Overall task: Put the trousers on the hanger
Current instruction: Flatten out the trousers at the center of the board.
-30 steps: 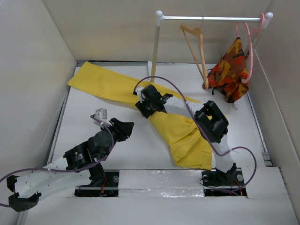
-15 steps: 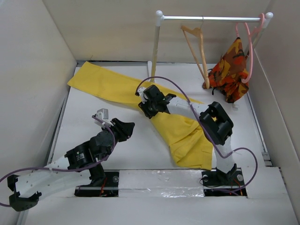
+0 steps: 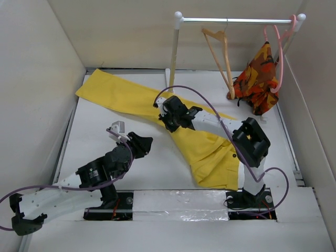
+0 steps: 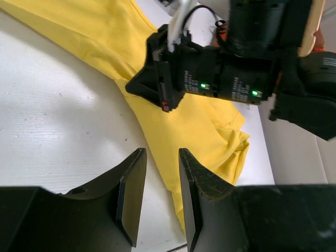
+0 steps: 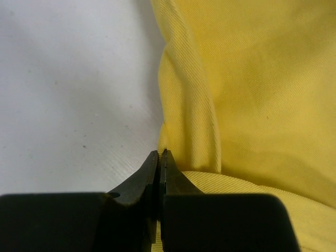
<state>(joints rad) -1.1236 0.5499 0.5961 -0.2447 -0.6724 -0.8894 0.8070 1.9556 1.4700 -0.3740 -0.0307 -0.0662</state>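
The pinched fold of the trousers will next go up and across to the right in the top view with my right gripper. I will then lower it at the trousers' bunched end (image 3: pixel 211 153) and let go.
The yellow trousers (image 3: pixel 121 97) lie flat on the white table, running from the far left down to a bunched end at the near right (image 3: pixel 215 168). My right gripper (image 3: pixel 167 125) is down on their left edge at mid-length. In the right wrist view its jaws (image 5: pixel 159 153) are shut, pinching a raised fold of the yellow cloth (image 5: pixel 252 79). My left gripper (image 3: pixel 147 144) hovers over bare table just left of the trousers (image 4: pixel 189 126), open (image 4: pixel 161 155) with nothing between its fingers. The tan wooden hanger (image 3: pixel 223 52) hangs bare on the rail at the back.
A white rail (image 3: pixel 236 21) on a post (image 3: pixel 173 58) stands at the back right. An orange-red patterned garment (image 3: pixel 257 79) hangs there on a pink hanger (image 3: pixel 278 58). Tall walls close in the table on the left, back and right.
My right gripper has shut on the trousers' edge and shifted slightly to the right, its elbow swinging right. The left gripper has crept a little towards the trousers.
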